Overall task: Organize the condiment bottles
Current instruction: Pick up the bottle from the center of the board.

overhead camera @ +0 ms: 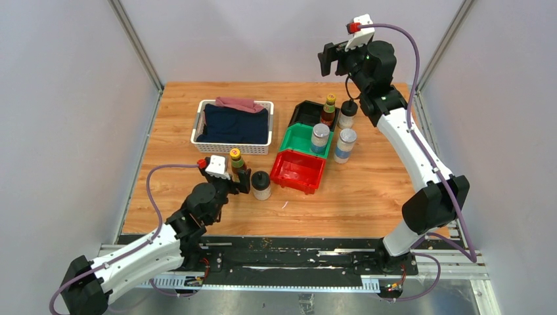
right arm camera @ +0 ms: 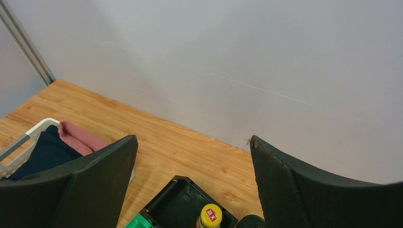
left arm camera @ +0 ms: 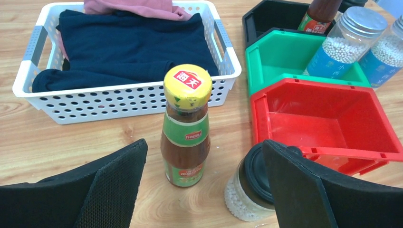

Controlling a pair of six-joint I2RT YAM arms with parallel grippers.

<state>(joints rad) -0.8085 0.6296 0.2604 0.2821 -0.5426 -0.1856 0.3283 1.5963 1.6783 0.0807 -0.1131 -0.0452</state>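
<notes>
The near sauce bottle's neck (overhead camera: 237, 161) (left arm camera: 187, 115) is outward of my open fingers, in line with the gap between them. I need to move my left gripper outward next and close it on the bottle's neck.
A slim yellow-capped sauce bottle (left arm camera: 186, 128) (overhead camera: 236, 159) stands upright on the table just ahead of my open left gripper (left arm camera: 203, 145) (overhead camera: 238, 182), in line with the gap and untouched. A squat black-lidded jar (left arm camera: 247, 187) (overhead camera: 261, 185) stands beside it, partly hidden by my right finger. A second sauce bottle (overhead camera: 328, 110) (right arm camera: 210, 216) stands in the black bin (overhead camera: 309, 113). Another black-lidded jar (overhead camera: 347, 113) stands just right of that bin. One silver-lidded shaker (overhead camera: 320, 138) (left arm camera: 342, 42) is at the green bin's (overhead camera: 297, 139) right end, the other (overhead camera: 345, 145) beside it. My right gripper (overhead camera: 335, 59) (right arm camera: 194, 137) hangs open, high above the black bin.
The red bin (overhead camera: 299, 172) (left arm camera: 259, 114) has nothing in it and sits right of the near jar. A white basket (overhead camera: 233, 149) (left arm camera: 128, 97) of dark and pink cloth stands behind the near sauce bottle. Walls close in the table at the back and both sides.
</notes>
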